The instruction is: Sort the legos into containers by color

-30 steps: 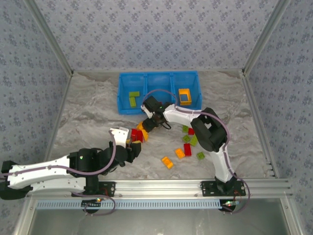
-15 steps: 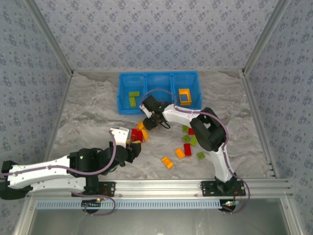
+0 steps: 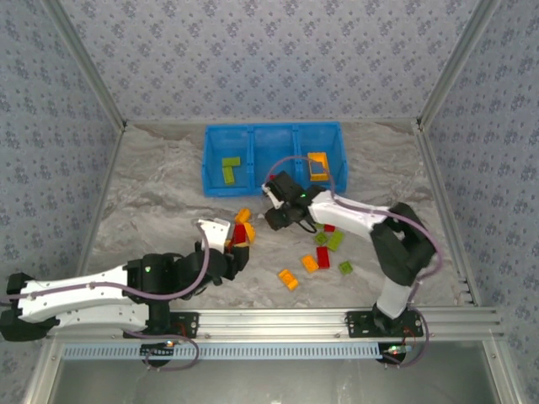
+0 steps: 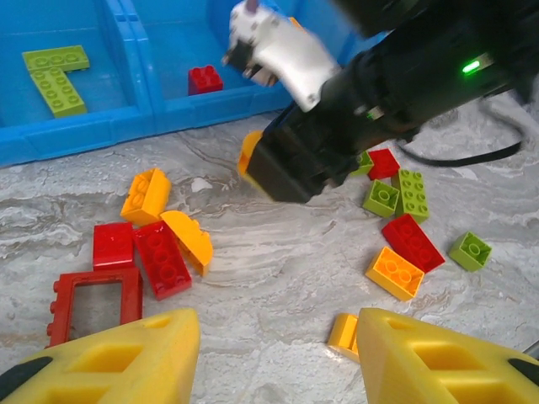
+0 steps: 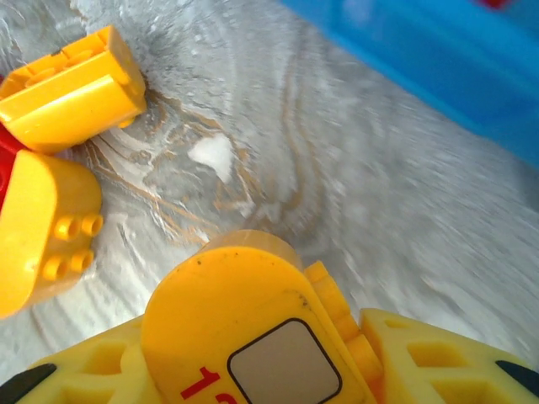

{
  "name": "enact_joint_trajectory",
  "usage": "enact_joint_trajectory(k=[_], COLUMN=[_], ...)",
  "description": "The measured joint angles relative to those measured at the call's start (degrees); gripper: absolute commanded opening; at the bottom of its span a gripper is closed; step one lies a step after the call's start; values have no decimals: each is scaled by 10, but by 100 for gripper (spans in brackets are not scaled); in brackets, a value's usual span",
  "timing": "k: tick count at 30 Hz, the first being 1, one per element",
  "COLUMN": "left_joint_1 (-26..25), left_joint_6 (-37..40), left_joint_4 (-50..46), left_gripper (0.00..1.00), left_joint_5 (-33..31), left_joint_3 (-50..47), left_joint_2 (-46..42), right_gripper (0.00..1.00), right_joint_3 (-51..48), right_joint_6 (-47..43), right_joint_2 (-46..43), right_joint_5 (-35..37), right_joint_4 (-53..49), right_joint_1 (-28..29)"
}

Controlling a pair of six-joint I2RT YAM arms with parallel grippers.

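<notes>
The lego goes outward in my right gripper across the bin's near side over that container for release next. An orange frame already lies in that blue one.
My right gripper is shut on an orange-yellow lego with a rounded end and a printed label, held above the marble table. In the top view the right gripper hangs just in front of the blue bin, below its middle container. My left gripper is open over bare table. Left of it lie a red frame, two red bricks and two orange ones. Green bricks lie in the left container, a red one in the middle, an orange one in the right.
More loose legos lie to the right: orange, red, green and a small orange one by my right-hand finger. Aluminium rails frame the table at the near edge and sides.
The right gripper closed on the orange-yellow lego, lifted it from the pile and moved right; its elbow swung right. The left arm edged slightly right, still open.
</notes>
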Motion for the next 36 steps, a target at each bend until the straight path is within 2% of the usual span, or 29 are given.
enact_joint_trajectory(k=[3,5,9,15,20,26,28,34,36], left_joint_1=[0,3,40,86,91,91,91,91,91], left_joint_6=[18,30,48,71,78,78,78,78,78], left_joint_4=[25,46,91,121,126,126,126,126,126], left_gripper=[54,54,54,54,54,54,54,54,53], left_joint_5=[6,14,59,115,136,147,147,147,147], left_joint_3=[19,35,64,104,113,113,113,113,113], left_joint_2=[31,51,84,128,136,135,134,134,134], right_gripper=[38,39,40,39,40,43,46,64,66], right_joint_3=[-17,-18,-1,100,182,218,223,224,224], right_joint_6=[28,49,76,106,126,144,148,156,157], right_joint_2=[-70,-110,-129,-11,106,159,168,176,176], right_joint_5=[21,35,51,12,-65,-135,-154,-183,-186], right_joint_4=[-25,-40,-58,-61,-64,-65,-63,-64,-64], right_joint_1=[-26,-63,-144,-216,-257,-276,-278,-286,-287])
